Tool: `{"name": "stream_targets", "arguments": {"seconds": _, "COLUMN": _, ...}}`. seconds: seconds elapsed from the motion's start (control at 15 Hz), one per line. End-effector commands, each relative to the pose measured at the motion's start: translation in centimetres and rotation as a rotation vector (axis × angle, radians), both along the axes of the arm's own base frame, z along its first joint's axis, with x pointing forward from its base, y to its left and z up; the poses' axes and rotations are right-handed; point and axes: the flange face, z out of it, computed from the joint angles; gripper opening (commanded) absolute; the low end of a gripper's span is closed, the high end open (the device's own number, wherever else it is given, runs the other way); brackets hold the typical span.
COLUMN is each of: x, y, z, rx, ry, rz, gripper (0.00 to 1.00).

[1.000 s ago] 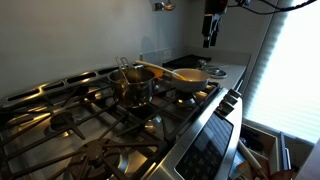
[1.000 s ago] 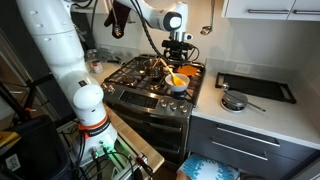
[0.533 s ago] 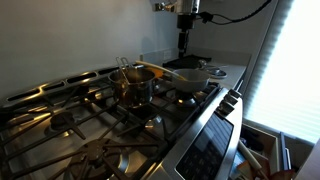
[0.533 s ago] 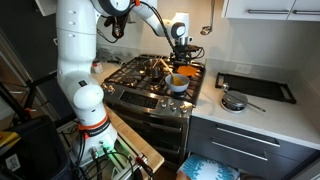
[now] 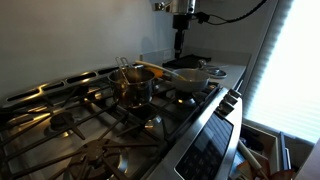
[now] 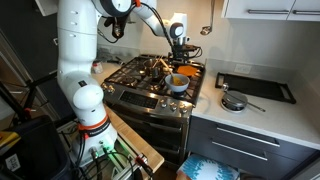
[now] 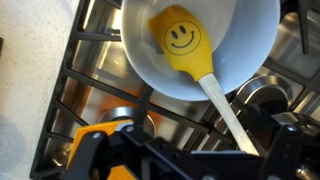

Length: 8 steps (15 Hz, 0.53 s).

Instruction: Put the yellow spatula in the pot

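Note:
The handle slants out of the bowl (image 7: 245,50) toward the pot, so I will lower my gripper that way and turn its open fingers to go on both sides of the handle's middle (image 7: 236,128).
The yellow spatula (image 7: 183,42) lies with its smiley-face blade inside a shallow white bowl (image 7: 245,50). Its pale wooden handle (image 5: 160,71) slants out towards the steel pot (image 5: 133,86), which stands on the stove grate beside the bowl. The pot also shows in an exterior view (image 6: 160,68). My gripper (image 5: 180,42) hangs well above the bowl, touching nothing. In the wrist view its dark fingers (image 7: 190,160) stand apart at the bottom edge, empty, and cover the end of the handle.
Black stove grates (image 5: 70,125) run across the cooktop, with the wall close behind. In an exterior view a dark tray (image 6: 255,87) and a small lidded pan (image 6: 234,101) sit on the counter beside the stove (image 6: 150,95).
Over the last second the arm swung sideways and the gripper came to hang over the bowl. In the last half second it barely moved. The spatula, bowl and pot stayed put.

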Motion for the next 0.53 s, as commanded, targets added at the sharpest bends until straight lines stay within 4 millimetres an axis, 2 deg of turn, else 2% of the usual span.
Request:
{"name": "stream_targets", "arguments": {"seconds": 0.0, "x": 0.8, "y": 3.0, "z": -1.8, "rx": 0.006, "ry": 0.021, "rz": 0.095, "gripper": 1.0}}
{"name": "stream_targets", "arguments": {"seconds": 0.27, "x": 1.1, "y": 5.1, "z": -3.8, "rx": 0.002, "ry": 0.038, "rz": 0.146, "gripper": 1.0}}
{"name": "stream_targets", "arguments": {"seconds": 0.33, "x": 1.3, "y": 5.4, "z": -4.2, "rx": 0.006, "ry": 0.048, "rz": 0.159, "gripper": 0.93}}
{"name": "stream_targets", "arguments": {"seconds": 0.4, "x": 1.2, "y": 5.7, "z": -4.5, "rx": 0.011, "ry": 0.062, "rz": 0.176, "gripper": 0.82}}
{"name": "stream_targets", "arguments": {"seconds": 0.47, "x": 1.2, "y": 5.9, "z": -4.8, "rx": 0.013, "ry": 0.073, "rz": 0.189, "gripper": 0.67}}
